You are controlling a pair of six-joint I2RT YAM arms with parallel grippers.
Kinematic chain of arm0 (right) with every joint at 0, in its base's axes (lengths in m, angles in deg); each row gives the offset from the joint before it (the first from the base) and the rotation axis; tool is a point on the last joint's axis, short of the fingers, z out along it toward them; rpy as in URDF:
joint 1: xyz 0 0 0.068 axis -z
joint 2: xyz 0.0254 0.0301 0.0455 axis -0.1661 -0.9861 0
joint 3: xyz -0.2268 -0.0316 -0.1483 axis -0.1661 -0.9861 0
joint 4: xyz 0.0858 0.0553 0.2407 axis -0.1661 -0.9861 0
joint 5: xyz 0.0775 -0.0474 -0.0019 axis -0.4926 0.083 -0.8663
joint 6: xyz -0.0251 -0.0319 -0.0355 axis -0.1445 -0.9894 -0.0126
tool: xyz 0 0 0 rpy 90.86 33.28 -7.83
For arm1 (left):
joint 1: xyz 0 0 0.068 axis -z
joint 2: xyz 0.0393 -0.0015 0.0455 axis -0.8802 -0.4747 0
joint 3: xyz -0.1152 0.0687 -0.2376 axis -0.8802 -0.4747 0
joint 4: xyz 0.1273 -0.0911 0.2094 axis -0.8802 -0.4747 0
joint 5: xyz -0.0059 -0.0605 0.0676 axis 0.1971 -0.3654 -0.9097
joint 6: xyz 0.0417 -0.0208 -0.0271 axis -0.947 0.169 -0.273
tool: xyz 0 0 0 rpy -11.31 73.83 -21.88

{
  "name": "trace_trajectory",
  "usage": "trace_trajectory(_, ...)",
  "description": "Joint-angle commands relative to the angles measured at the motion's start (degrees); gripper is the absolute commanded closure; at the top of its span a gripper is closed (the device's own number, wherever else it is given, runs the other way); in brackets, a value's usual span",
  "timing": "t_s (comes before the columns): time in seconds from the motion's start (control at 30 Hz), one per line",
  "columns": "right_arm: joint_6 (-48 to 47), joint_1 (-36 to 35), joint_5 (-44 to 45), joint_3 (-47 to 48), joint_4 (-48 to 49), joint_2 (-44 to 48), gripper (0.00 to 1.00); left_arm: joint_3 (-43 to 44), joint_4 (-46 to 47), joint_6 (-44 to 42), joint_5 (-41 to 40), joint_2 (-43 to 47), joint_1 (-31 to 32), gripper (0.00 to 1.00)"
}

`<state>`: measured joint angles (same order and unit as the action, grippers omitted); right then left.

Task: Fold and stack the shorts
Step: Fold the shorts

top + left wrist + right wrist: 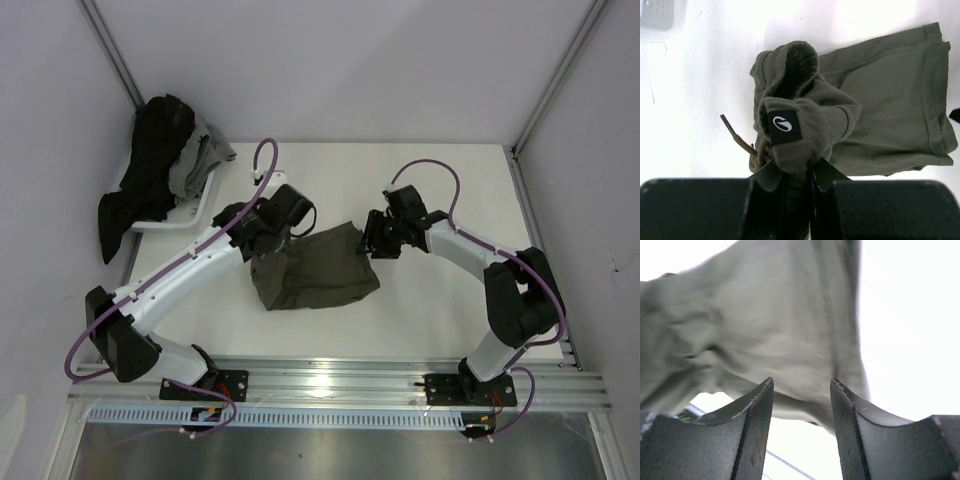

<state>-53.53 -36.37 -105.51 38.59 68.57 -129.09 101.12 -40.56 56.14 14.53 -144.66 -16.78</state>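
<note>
The shorts' legs lie flat to the right in the top view; my left gripper should go there, over the leg hems, and release the waistband [807,120].
The olive-green shorts [318,270] lie crumpled on the white table between my two arms. My left gripper [262,240] is shut on their bunched waistband at the left end. In the left wrist view the waistband [807,120], with its black label and drawstring [737,136], rises out of my left gripper [798,161], and the legs [890,95] spread flat to the right. My right gripper [374,243] hovers at the shorts' far right corner. In the right wrist view my right gripper [801,385] stands open with nothing between its fingers, the shorts' fabric [765,315] just beyond the tips.
A white tray [205,205] at the back left holds a pile of black and grey clothes [160,165] that spills over its left side. Metal frame posts stand at the back corners. An aluminium rail [340,378] runs along the near edge.
</note>
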Motion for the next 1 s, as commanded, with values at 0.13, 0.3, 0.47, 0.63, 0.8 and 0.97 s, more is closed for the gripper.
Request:
trace_trajectory(0.13, -5.0, -0.5, 6.9, -1.7, -2.0, -0.8, 0.47, 4.9, 0.7, -1.2, -0.9, -1.8, 0.6, 1.00)
trace_trajectory(0.3, -5.2, -0.6, 7.1, -3.5, -0.1, -2.6, 0.47, 5.8, 0.4, -1.2, -1.2, -2.8, 1.0, 1.00)
trace_trajectory(0.47, -4.8, -1.1, 6.3, -5.3, 2.5, -4.1, 0.47, 7.1, -0.1, -1.2, -1.8, -4.0, 1.3, 1.00)
trace_trajectory(0.63, -4.1, -2.9, 6.6, -7.5, 4.4, -5.2, 0.49, 9.2, -0.8, -1.3, -2.4, -6.4, 2.1, 1.00)
trace_trajectory(0.8, -1.7, -5.6, 6.4, -10.2, 7.3, -4.7, 0.60, 13.4, -2.4, -0.6, -3.4, -10.4, 4.2, 1.00)
trace_trajectory(0.97, 1.0, -8.4, 6.9, -14.0, 9.7, -2.6, 0.63, 16.7, -4.0, 0.4, -5.1, -13.9, 6.4, 1.00)
